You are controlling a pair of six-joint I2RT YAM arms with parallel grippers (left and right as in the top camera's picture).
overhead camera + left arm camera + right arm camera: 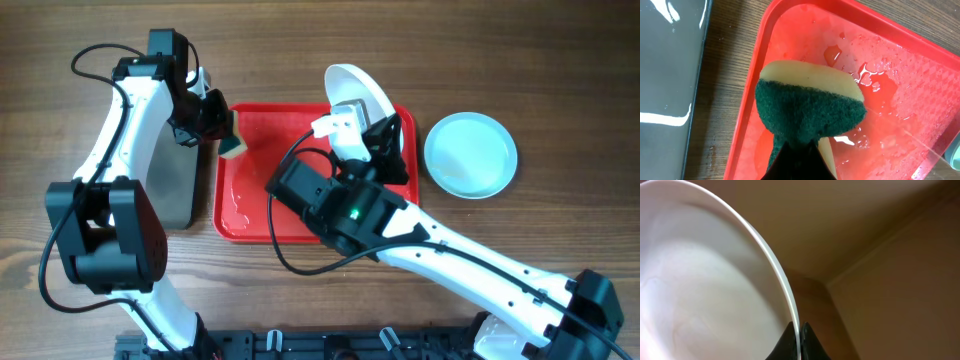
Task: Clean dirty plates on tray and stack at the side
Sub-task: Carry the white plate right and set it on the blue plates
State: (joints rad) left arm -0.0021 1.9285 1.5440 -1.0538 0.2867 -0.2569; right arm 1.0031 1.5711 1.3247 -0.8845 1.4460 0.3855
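Note:
Next, my right gripper will swing down over the aqua-blue plate [470,154] and release the white rim, as that plate lies below it, to its right in the overhead view.
The red tray [262,190] lies at the table's middle, wet, with no plate lying flat on it. My right gripper [372,120] is shut on the rim of the white plate [358,88] and holds it tilted on edge above the tray's far right corner; in the right wrist view the plate [705,280] fills the left side, its rim between my fingers [800,337]. A pale aqua-blue plate [470,154] lies on the table right of the tray. My left gripper [215,125] is shut on a green and yellow sponge [807,107] over the tray's far left corner [752,90].
A dark metal tray [172,175] lies left of the red tray, also in the left wrist view [667,75]. Water pools on the red tray's floor [865,80]. Black cables loop over the tray's near side [300,255].

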